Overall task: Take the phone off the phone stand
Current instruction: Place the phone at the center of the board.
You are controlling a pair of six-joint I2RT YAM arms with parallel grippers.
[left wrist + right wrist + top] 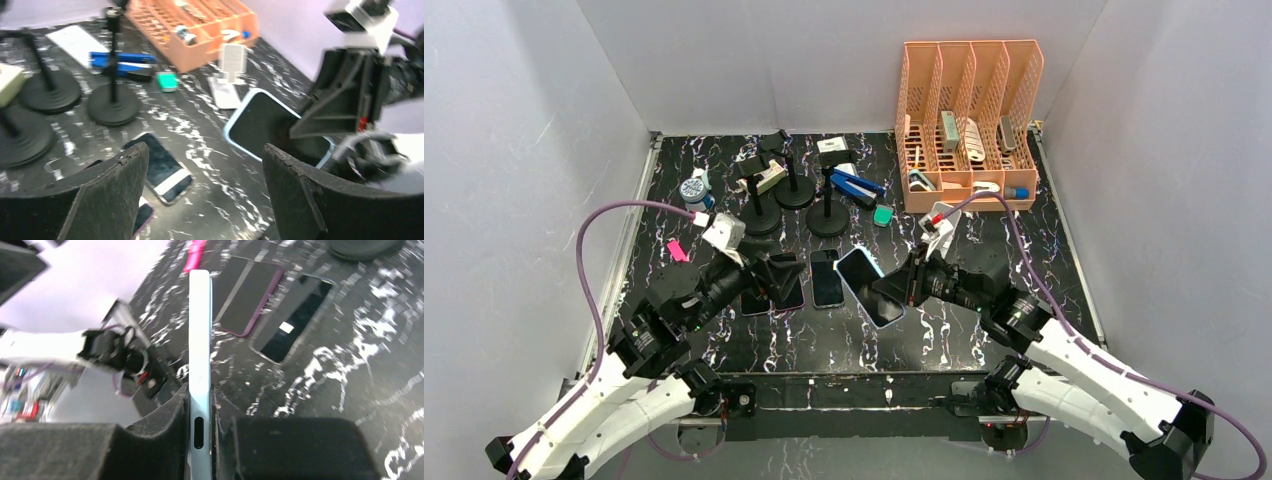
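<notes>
I will next turn and lower my right gripper to release the light-blue phone [869, 285] onto the bare tabletop beside the flat phones, since it hangs at an angle to their row.
My right gripper [896, 287] is shut on a light-blue phone [869, 285] and holds it screen up, tilted, just above the black marbled table. In the right wrist view the phone's thin edge [200, 330] stands pinched between my fingers [201, 400]. The phone also shows in the left wrist view [260, 122]. A small white phone stand [231, 62] stands empty behind it, near the orange organizer. My left gripper [769, 275] is open and empty [205, 155], hovering over phones lying flat on the table.
Three phones [827, 278] [786, 285] [754, 300] lie flat side by side. Black round-base stands [827, 215] stand behind them. An orange organizer [969, 125] is at the back right. A blue stapler [856, 185], a teal item [882, 215] and a pink item [677, 250] lie nearby.
</notes>
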